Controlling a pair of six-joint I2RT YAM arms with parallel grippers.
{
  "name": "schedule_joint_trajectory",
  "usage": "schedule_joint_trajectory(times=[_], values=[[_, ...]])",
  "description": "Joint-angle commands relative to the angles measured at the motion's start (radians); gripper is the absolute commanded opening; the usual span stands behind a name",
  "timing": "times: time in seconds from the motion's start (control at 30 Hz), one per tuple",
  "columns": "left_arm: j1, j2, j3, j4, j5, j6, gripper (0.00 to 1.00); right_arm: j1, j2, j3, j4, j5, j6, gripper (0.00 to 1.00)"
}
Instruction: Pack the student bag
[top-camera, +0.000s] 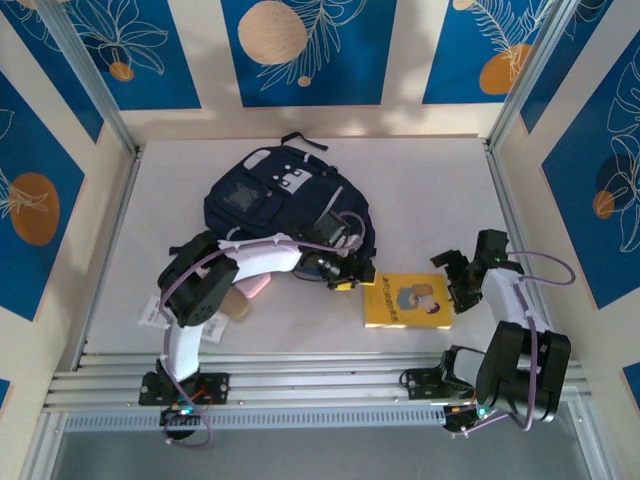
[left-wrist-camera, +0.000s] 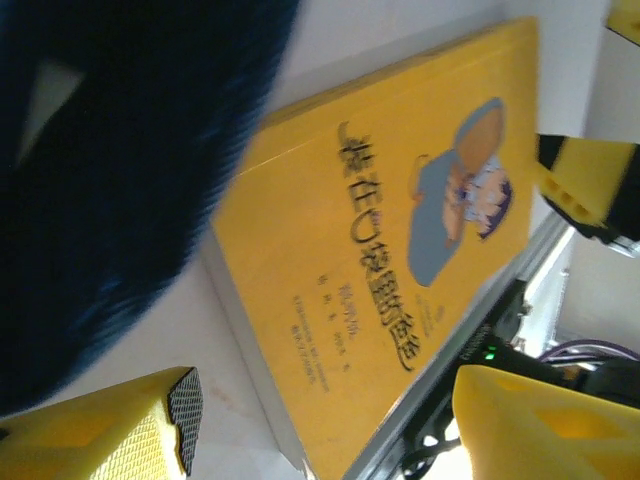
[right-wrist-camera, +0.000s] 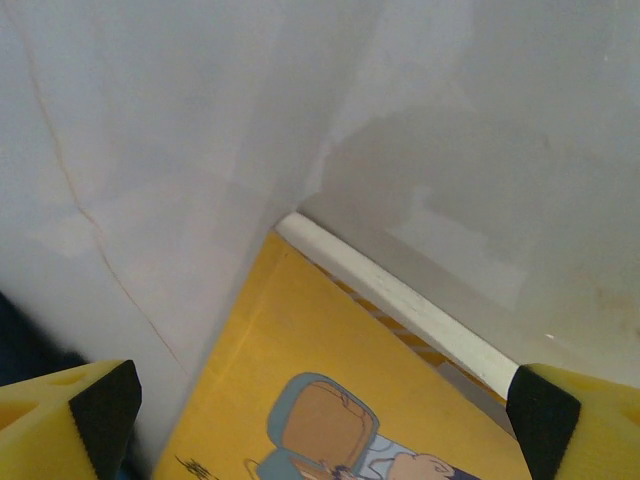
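Note:
The left gripper will go down next, past the bag's fabric and onto the yellow book's short edge by the bag, since that edge shows between the gripper's open fingers.
The student bag (top-camera: 285, 195), navy with a grey-white front patch, lies flat at the back middle of the table; its dark fabric (left-wrist-camera: 120, 180) covers the left of the left wrist view. A yellow book (top-camera: 405, 300) with a cartoon cover lies in front of the bag's right corner. My left gripper (top-camera: 345, 272) hovers at the bag's near edge, just left of the book (left-wrist-camera: 390, 260), open (left-wrist-camera: 330, 430) with nothing held. My right gripper (top-camera: 458, 278) sits at the book's right side, open (right-wrist-camera: 320, 430), above the book's corner (right-wrist-camera: 340, 400).
A pink item (top-camera: 256, 287) and a tan item (top-camera: 236, 306) lie under the left arm, with a white paper (top-camera: 150, 315) further left. Metal rails (top-camera: 320, 385) run along the near edge. Blue-and-cream walls close in the table's sides and back.

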Motion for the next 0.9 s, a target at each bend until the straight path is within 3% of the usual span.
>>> schedule_joint_trajectory(times=[0.0, 0.07, 0.27, 0.37, 0.57, 0.87], values=[[-0.002, -0.002, 0.022, -0.139, -0.057, 0.032, 0.67, 0.023, -0.056, -0.047, -0.081, -0.038, -0.020, 0.95], [-0.001, 0.006, 0.020, -0.153, -0.059, 0.031, 0.67, 0.047, -0.069, -0.060, -0.086, -0.035, -0.037, 0.94], [-0.015, 0.048, 0.057, -0.184, -0.082, 0.055, 0.67, 0.112, -0.052, -0.047, -0.108, 0.131, -0.063, 0.91], [-0.026, 0.073, 0.094, -0.202, -0.077, 0.068, 0.67, 0.198, 0.004, -0.006, -0.119, 0.168, -0.058, 0.91], [-0.037, 0.115, 0.128, -0.188, -0.023, 0.061, 0.66, 0.296, 0.104, 0.039, -0.085, -0.006, -0.085, 0.91], [-0.040, 0.050, 0.111, -0.170, 0.023, 0.034, 0.52, 0.334, 0.094, -0.007, -0.036, 0.016, -0.051, 0.91]])
